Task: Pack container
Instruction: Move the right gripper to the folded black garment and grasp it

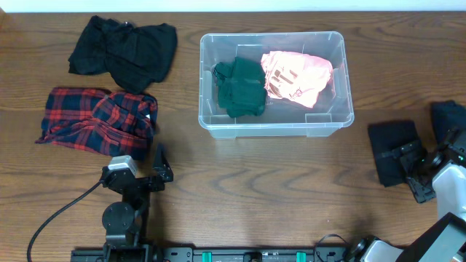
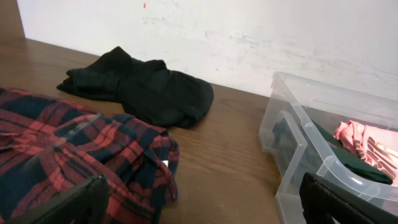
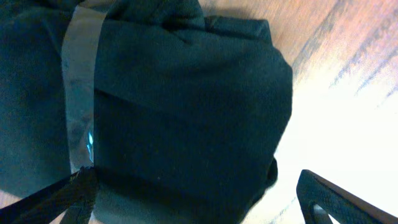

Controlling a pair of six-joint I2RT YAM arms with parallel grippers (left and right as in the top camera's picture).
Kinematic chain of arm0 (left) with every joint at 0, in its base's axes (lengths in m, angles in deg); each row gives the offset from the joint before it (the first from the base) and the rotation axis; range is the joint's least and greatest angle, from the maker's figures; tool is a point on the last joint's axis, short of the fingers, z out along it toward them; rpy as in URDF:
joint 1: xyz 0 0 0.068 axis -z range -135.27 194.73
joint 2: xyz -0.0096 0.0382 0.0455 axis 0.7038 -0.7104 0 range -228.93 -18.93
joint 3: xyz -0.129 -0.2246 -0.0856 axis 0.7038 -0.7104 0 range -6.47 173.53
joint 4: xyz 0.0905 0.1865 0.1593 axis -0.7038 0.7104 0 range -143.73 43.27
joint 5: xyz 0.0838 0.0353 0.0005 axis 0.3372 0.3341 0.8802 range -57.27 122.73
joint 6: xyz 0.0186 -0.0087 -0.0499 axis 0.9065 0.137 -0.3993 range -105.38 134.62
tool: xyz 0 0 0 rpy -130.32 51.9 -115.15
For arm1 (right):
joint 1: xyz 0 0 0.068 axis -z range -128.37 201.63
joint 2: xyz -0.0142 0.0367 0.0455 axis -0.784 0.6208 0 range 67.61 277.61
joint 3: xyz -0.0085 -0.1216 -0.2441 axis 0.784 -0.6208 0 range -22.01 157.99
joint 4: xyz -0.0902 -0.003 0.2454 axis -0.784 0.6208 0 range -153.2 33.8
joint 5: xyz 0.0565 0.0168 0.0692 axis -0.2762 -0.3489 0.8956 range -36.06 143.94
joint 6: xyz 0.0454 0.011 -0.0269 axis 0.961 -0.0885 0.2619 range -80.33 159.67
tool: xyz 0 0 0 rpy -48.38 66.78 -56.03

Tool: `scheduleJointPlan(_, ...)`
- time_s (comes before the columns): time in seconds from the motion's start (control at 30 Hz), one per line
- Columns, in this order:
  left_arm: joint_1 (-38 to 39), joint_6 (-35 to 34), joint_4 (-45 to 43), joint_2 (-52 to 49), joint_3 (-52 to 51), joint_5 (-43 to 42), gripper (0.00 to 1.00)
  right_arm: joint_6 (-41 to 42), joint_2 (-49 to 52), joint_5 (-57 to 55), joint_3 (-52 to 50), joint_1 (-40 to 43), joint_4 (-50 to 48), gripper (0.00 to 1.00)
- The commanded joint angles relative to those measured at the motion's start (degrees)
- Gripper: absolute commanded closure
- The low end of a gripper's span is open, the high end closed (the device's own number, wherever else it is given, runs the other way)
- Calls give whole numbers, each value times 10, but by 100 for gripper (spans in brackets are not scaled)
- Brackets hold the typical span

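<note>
The right gripper moves down onto the near part of the folded black garment below it next, because its open fingers already straddle that garment.
The clear container (image 1: 212, 122) stands at the table's middle back and holds a dark green garment (image 1: 240, 87) and a pink garment (image 1: 295, 76). It also shows at the right of the left wrist view (image 2: 292, 134). My left gripper (image 1: 162, 164) is open and empty, well above the table between a red plaid shirt (image 1: 95, 120) and the container; its jaws (image 2: 208, 208) show bare wood between them. My right gripper (image 1: 409, 171) is open, its jaws (image 3: 199, 205) straddling a folded black garment (image 3: 186, 93) at the table's right (image 1: 389, 142).
A crumpled black garment (image 1: 124, 47) lies at the back left, also seen in the left wrist view (image 2: 143, 87) behind the plaid shirt (image 2: 74, 149). Another dark cloth (image 1: 448, 116) lies at the right edge. A white wall runs behind the table.
</note>
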Motion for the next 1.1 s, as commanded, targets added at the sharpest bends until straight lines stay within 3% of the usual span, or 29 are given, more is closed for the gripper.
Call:
scheduleJointPlan(0.0, -3, 9, 20, 3, -12, 10, 2, -12, -7, -16, -21, 4, -9, 2)
scheduleJointPlan(0.13, -3, 9, 20, 3, -12, 10, 2, -12, -7, -17, -38, 4, -24, 7)
scheduleJointPlan(0.23, -3, 9, 20, 3, -12, 10, 2, -12, -7, -16, -49, 4, -46, 18)
scheduleJointPlan(0.43, -3, 9, 20, 3, -12, 10, 2, -12, -7, -16, -74, 4, -85, 28)
scheduleJointPlan(0.67, -3, 9, 20, 3, -12, 10, 2, -12, -7, -17, -115, 4, -143, 34)
scheduleJointPlan(0.73, -3, 9, 20, 3, -12, 10, 2, -12, -7, -17, -127, 4, -162, 51)
scheduleJointPlan(0.83, -3, 9, 20, 3, -12, 10, 2, -12, -7, -9, -131, 4, -180, 91)
scheduleJointPlan(0.87, -3, 9, 20, 3, -12, 10, 2, -12, -7, 0, -131, 4, -186, 99)
scheduleJointPlan(1.07, -3, 9, 20, 3, -12, 10, 2, -84, -10, 116, -99, 4, -189, 99)
